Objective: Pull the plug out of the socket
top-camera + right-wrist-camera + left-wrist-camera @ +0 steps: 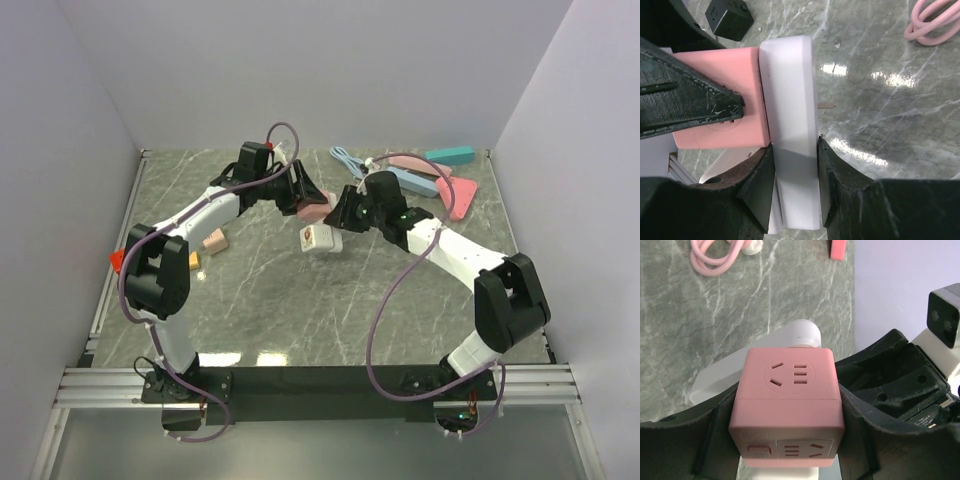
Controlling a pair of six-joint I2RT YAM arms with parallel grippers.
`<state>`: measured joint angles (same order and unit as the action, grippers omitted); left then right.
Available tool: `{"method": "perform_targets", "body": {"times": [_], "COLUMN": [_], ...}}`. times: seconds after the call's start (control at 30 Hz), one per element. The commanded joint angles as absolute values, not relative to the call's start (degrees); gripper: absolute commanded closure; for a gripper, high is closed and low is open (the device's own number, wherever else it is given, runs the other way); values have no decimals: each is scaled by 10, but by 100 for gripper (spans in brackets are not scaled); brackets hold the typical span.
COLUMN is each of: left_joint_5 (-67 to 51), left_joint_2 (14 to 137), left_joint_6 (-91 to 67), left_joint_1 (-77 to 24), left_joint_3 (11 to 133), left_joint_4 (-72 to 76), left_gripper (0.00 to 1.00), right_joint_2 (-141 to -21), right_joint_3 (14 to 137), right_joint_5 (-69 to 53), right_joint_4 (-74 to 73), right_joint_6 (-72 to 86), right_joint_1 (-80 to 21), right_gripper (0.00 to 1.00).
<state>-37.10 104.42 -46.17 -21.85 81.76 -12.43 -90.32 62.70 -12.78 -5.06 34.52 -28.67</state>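
Next, the left gripper goes left in the top view, then down to release, since bare tabletop beyond the beige piece lies that way, below it.
The pink cube socket is held above the middle of the table, between both arms. My left gripper is shut on it; in the left wrist view the socket fills the gap between the black fingers of that gripper. My right gripper is shut on the white plug block, which sits flush against the right side of the pink socket. In the right wrist view the right gripper pinches the plug's lower half. No gap shows between plug and socket.
The white plug block with a red mark hangs above the table, held by my right gripper. A light blue cable coil and teal and pink pieces lie at the back right. A beige piece lies left.
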Motion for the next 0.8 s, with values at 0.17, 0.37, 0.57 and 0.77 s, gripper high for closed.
{"method": "perform_targets", "body": {"times": [0.17,0.37,0.57,0.77], "left_joint_5": [-417,-442,-446,-275], "left_joint_2": [915,894,922,940], "left_joint_6": [-417,-408,-417,-375], "left_joint_1": [-163,-130,-126,-77], "left_joint_3": [818,825,863,893], "left_joint_4": [-156,-171,-186,-287], "left_gripper": [100,100,100,100], "right_joint_2": [-911,-883,-896,-871], "right_joint_3": [584,599,623,628], "right_joint_5": [-20,-63,-116,-155], "right_joint_4": [-164,-161,-168,-162], "right_joint_6": [324,288,266,280], "right_joint_1": [-173,-158,-163,-162], "right_gripper": [100,100,100,100]}}
